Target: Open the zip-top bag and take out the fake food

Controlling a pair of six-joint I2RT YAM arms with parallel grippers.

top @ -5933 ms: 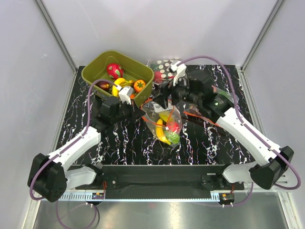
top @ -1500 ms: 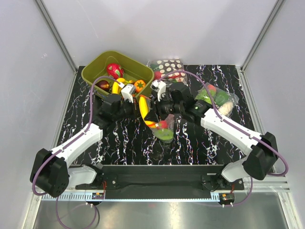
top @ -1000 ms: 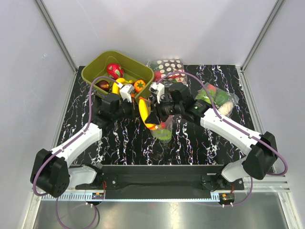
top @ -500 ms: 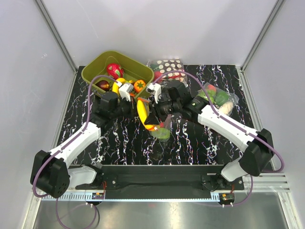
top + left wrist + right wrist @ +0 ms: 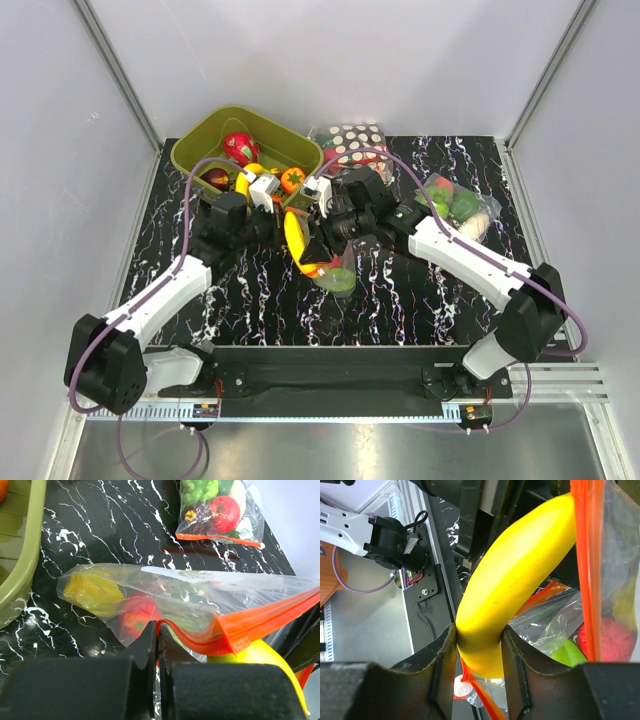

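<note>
The right gripper rises next so the banana clears the bag's opening, then swings over the olive green bin, outward of the gripper, and releases the banana.
The clear zip-top bag (image 5: 335, 270) with an orange-red zip strip (image 5: 260, 622) hangs open between my two grippers above the black table. My left gripper (image 5: 159, 630) is shut on the bag's zip edge. My right gripper (image 5: 479, 652) is shut on the yellow banana (image 5: 515, 580), which sticks up out of the bag's mouth; it also shows in the top view (image 5: 295, 235). A red round fruit (image 5: 137, 617), a yellow piece (image 5: 92, 592) and a green piece (image 5: 567, 652) still lie inside the bag.
An olive green bin (image 5: 205, 140) with a dragon fruit and other toy fruit stands at the back left. A polka-dot bag (image 5: 350, 140) lies behind the grippers. A bag of green and red vegetables (image 5: 455, 205) lies at the right.
My right gripper has drawn the banana up and left, most of it now clear of the bag's mouth. The bag has shifted slightly left with it. My left gripper keeps hold of the zip edge.
</note>
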